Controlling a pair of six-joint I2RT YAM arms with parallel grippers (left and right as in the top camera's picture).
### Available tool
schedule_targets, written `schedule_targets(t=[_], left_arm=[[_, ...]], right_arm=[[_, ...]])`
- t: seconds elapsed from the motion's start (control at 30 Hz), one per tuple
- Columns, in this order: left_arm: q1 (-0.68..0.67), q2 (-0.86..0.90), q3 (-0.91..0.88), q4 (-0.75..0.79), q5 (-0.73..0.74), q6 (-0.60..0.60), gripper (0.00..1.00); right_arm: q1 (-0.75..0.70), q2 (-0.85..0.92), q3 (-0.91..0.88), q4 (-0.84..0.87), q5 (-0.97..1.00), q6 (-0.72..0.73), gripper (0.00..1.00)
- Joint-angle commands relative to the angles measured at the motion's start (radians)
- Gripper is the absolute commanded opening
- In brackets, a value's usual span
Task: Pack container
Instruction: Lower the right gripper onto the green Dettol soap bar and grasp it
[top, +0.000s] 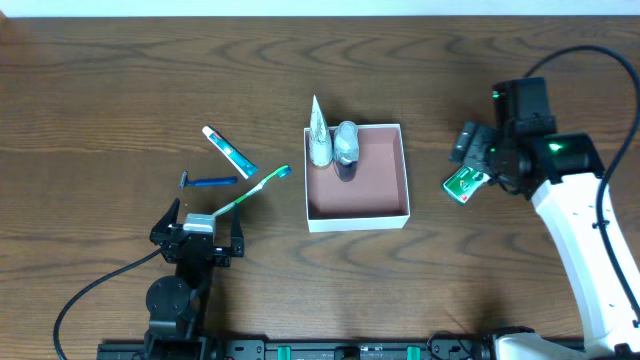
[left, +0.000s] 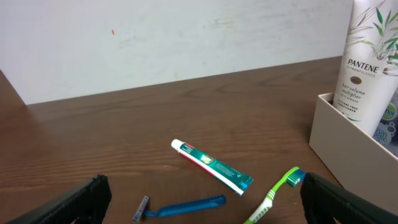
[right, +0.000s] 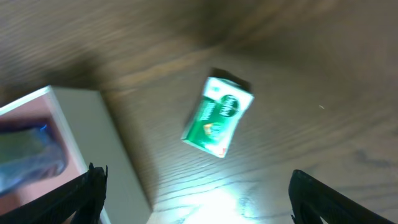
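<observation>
Next, my right gripper lowers to the green packet (top: 464, 184) (right: 217, 116) below it and turns so the open fingers straddle the packet's long sides, because the packet lies slanted between them.
The container (top: 404, 170) is a shallow white-walled box with a pinkish floor at the table's middle. A white Pantene bottle (top: 319, 138) and a grey-capped bottle (top: 346, 145) lie in its far left corner. A toothpaste tube (top: 229, 151), a blue razor (top: 208, 182) and a green toothbrush (top: 255, 188) lie on the table to its left. A green packet (top: 464, 184) lies to its right. My left gripper (top: 198, 238) is open and empty near the toothbrush's handle end. My right gripper (top: 480, 150) is open and empty above the green packet (right: 217, 116).
The left wrist view shows the toothpaste tube (left: 212, 166), razor (left: 180, 208) and toothbrush (left: 273, 195) ahead of the open fingers, with the container's wall (left: 348, 140) and Pantene bottle (left: 365, 62) at right. The right wrist view shows the container's corner (right: 78, 130) at left.
</observation>
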Motion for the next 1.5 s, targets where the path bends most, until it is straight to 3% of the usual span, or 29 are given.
schedule_targets(t=[0.0,0.4,0.8,1.3,1.47], left_arm=[[-0.002,-0.001,-0.019,-0.035,-0.008,0.013,0.98],[-0.002,-0.001,-0.019,-0.035,-0.008,0.013,0.98],[-0.002,-0.001,-0.019,-0.035,-0.008,0.013,0.98],[-0.002,-0.001,-0.019,-0.035,-0.008,0.013,0.98],[-0.002,-0.001,-0.019,-0.035,-0.008,0.013,0.98]], right_arm=[[-0.056,0.020,-0.054,0.023,-0.011,0.034,0.90],[-0.097,0.166,-0.207,0.197,-0.030,0.142,0.89],[-0.097,0.354,-0.211,0.319,-0.072,0.187,0.85],[-0.095,0.433,-0.211,0.363,-0.085,0.198,0.68],[-0.095,0.460,-0.211,0.372,-0.085,0.198,0.57]])
